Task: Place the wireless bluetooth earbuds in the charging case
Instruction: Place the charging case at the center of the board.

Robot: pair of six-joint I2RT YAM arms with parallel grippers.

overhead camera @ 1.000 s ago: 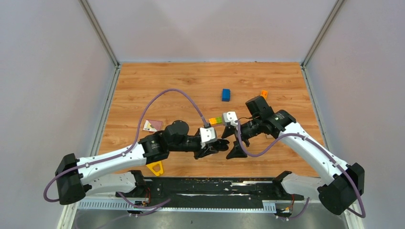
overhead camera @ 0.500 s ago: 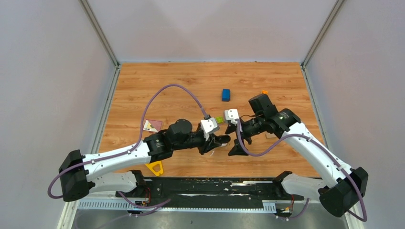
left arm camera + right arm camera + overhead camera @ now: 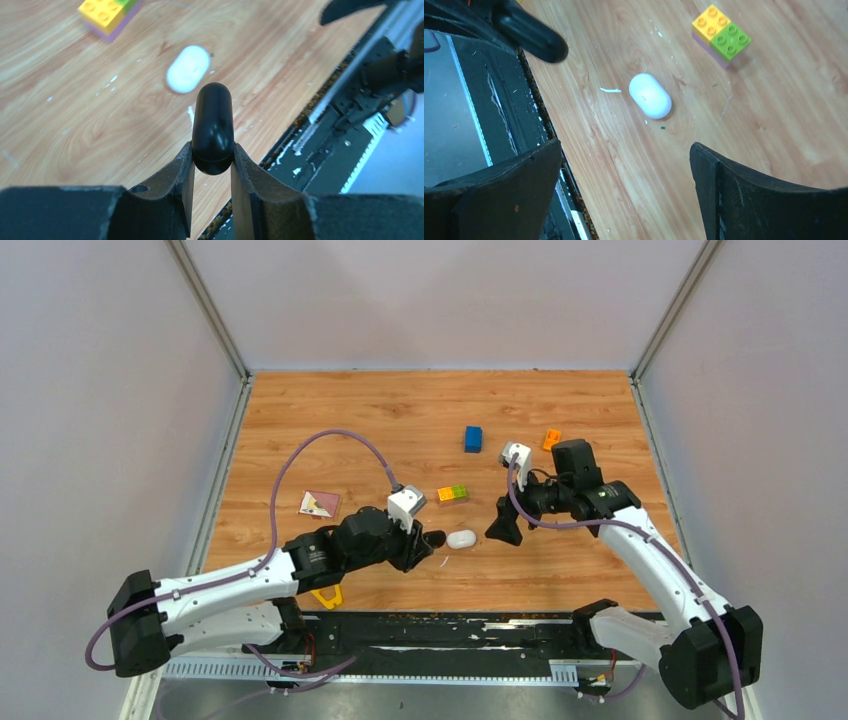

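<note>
My left gripper holds the glossy black capsule (image 3: pixel 213 120). Next I will lower it close beside the white capsule (image 3: pixel 461 539) on the tabletop and then open my left gripper.
My left gripper (image 3: pixel 432 538) is shut on a glossy black rounded capsule (image 3: pixel 213 120), held well above the wood; the capsule sticks out past the fingertips (image 3: pixel 212 155). A white rounded capsule (image 3: pixel 461 539) of the same shape lies on the table just right of it, and shows in both wrist views (image 3: pixel 188 68) (image 3: pixel 650 95). My right gripper (image 3: pixel 503 532) is open and empty (image 3: pixel 625 147), hovering to the right of the white capsule. No loose small earbuds show in any view, and I cannot tell whether the capsules are cases.
A yellow-green brick (image 3: pixel 452 494) lies just behind the white capsule. A blue brick (image 3: pixel 473 438) and an orange brick (image 3: pixel 552 438) lie farther back. A pink card (image 3: pixel 319 503) and a yellow triangle (image 3: pixel 325 593) are on the left. A black rail (image 3: pixel 440 630) runs along the near edge.
The two grippers have drawn apart. My left pulled back left with the black capsule. My right moved back right, and the white capsule now lies uncovered between them.
</note>
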